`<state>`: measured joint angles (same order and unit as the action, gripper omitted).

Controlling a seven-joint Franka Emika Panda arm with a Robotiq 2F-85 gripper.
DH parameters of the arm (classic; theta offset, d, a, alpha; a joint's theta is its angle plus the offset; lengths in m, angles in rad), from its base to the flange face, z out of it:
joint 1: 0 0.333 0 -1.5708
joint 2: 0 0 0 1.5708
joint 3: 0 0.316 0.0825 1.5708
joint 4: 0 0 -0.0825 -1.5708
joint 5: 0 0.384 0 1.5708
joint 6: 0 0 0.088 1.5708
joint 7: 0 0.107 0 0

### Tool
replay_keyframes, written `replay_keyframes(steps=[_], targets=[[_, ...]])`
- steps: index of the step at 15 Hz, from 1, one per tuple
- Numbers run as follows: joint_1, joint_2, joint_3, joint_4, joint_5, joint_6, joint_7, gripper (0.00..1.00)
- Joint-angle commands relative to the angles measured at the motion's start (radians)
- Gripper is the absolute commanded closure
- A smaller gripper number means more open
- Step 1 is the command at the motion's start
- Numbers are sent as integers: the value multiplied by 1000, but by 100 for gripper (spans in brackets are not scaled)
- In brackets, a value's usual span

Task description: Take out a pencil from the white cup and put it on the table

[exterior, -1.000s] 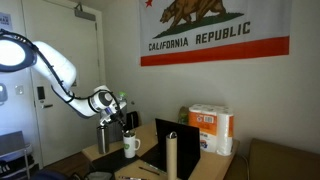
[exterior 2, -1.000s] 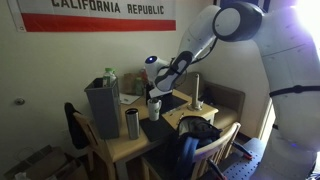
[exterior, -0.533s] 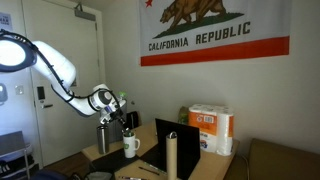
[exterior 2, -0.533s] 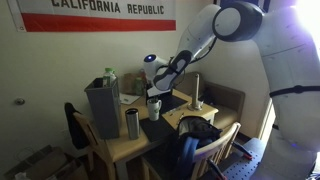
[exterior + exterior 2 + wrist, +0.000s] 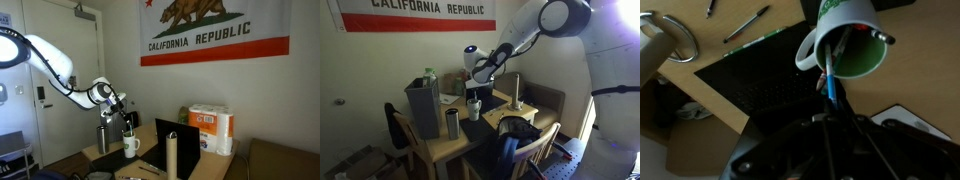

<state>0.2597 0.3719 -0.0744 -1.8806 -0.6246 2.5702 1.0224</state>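
Observation:
Next, my gripper rises clear, since the blue pencil's lower end still reaches the cup's opening. Then it lowers beside the cup and releases.
The white cup stands on the wooden table and also shows in an exterior view. In the wrist view the cup has a green inside and holds several pencils. My gripper hangs above the cup in both exterior views. In the wrist view the gripper is shut on a blue pencil. The pencil's lower end still reaches down to the cup's mouth.
A steel tumbler stands beside the cup and shows in both exterior views. A black laptop lies next to the cup. Loose pens lie on the table. A grey box and paper towel rolls stand nearby.
The gripper has risen straight up from the cup's rim, drawing the blue pencil upward. The cup has stayed in place.

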Motion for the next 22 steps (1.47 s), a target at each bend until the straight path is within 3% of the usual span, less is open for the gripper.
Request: replay_keyframes(steps=[1,6,9,12,17,22], targets=[[-28,-107,23,-14,85,-52,-76,94],[-68,-206,42,57,254,-159,-227,94],[-80,-240,39,148,245,-262,-243,94],[-72,-261,44,146,85,-336,-225,94],[-66,-252,79,-94,-247,-271,-138,94],[-66,-146,99,-257,-604,-179,130,94]])
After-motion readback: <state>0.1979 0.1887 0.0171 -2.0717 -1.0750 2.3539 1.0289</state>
